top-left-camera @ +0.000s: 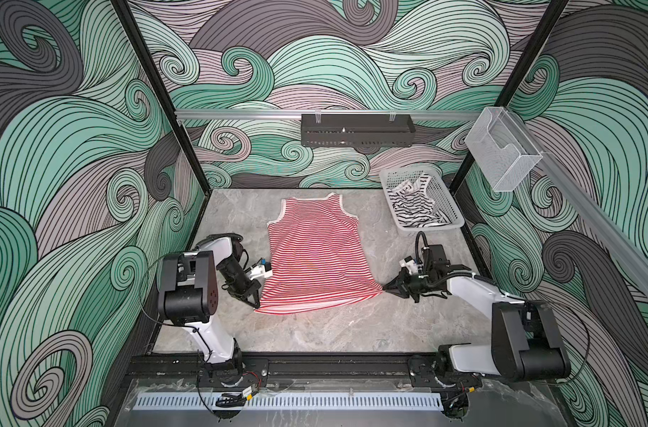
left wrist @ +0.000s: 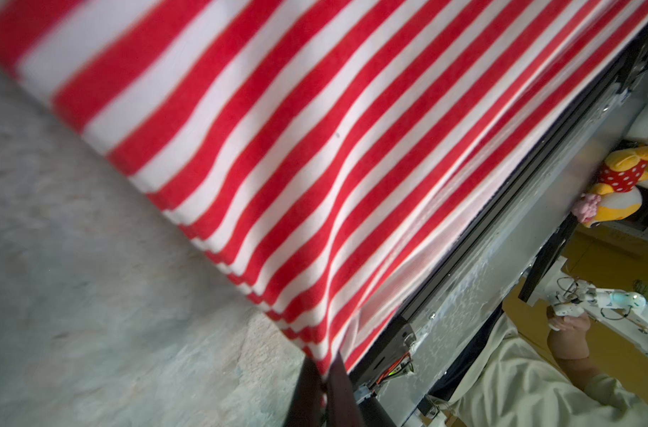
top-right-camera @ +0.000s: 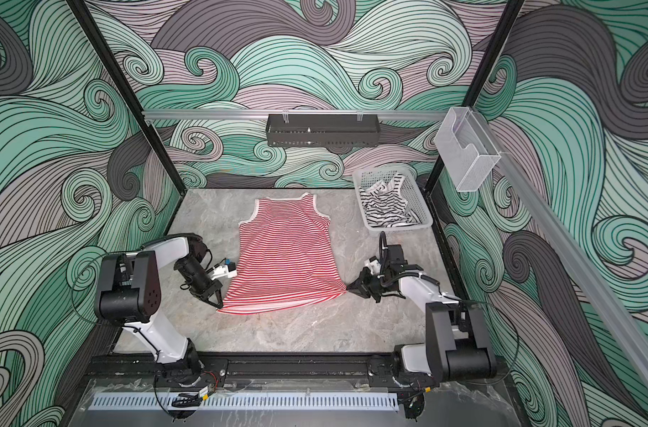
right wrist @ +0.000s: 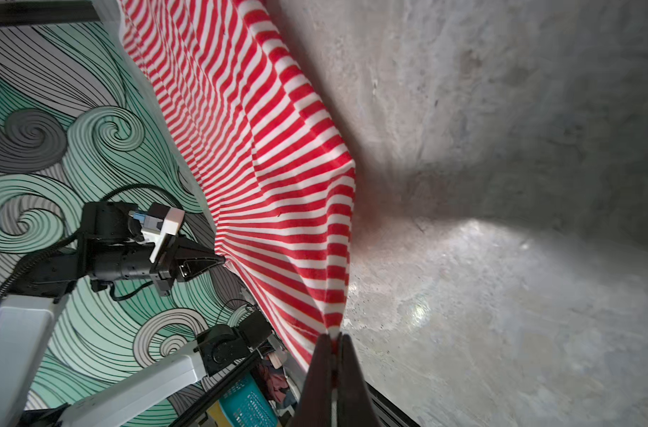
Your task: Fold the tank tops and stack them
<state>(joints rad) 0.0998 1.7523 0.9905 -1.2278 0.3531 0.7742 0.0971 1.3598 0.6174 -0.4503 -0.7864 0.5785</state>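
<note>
The bare tabletop lies below my right gripper and toward my base, so my right gripper will move down and slightly back to let go of the hem corner it holds.
The red-and-white striped tank top lies spread on the grey table, straps toward the back wall. My left gripper is shut on its near left hem corner; the wrist view shows the fabric pinched between the dark fingers. My right gripper is shut on the near right hem corner, the striped cloth drawn taut into the jaws. The black-striped white tank top lies crumpled in the basket.
A white perforated basket stands at the back right of the table. A black tray hangs on the back rail and a white mesh holder on the right rail. The frame's black rail borders the table's front edge.
</note>
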